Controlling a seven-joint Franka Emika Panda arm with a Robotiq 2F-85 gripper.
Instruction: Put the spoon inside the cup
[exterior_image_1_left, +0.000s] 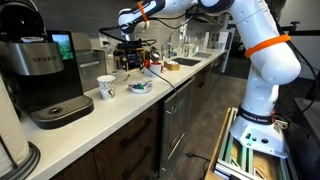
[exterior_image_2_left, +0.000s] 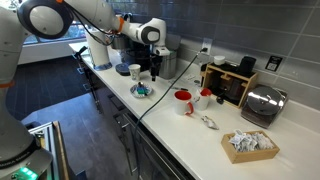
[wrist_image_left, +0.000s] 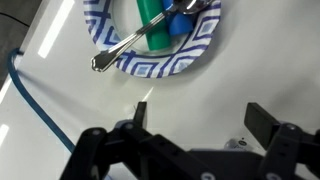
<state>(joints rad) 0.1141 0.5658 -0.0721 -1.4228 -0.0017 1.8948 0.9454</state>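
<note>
I need to move my gripper away from the bowl (wrist_image_left: 190, 62) toward the tiled wall. Then I should lower it and close its open fingers by the small shiny item, which shows between them.
A metal spoon (wrist_image_left: 128, 46) lies in a blue-and-white patterned bowl (wrist_image_left: 190, 62), next to a green and a blue item. Its handle end hangs over the bowl's near-left rim. The bowl shows in both exterior views (exterior_image_1_left: 140, 87) (exterior_image_2_left: 142, 91). A white patterned cup (exterior_image_1_left: 107, 87) stands upright on the counter beside the bowl; it is out of the wrist view. My gripper (wrist_image_left: 200, 118) is open and empty. It hangs above the bare counter just beside the bowl, and it shows in both exterior views (exterior_image_1_left: 135, 58) (exterior_image_2_left: 150, 68).
A Keurig coffee machine (exterior_image_1_left: 40, 75) stands near the cup. A red cup (exterior_image_2_left: 184, 102), a white mug (exterior_image_2_left: 203, 98), a round, shiny metal appliance and a box of packets (exterior_image_2_left: 250, 143) sit further along. A sink (exterior_image_1_left: 185, 62) lies beyond. A cable (wrist_image_left: 30, 100) crosses the counter.
</note>
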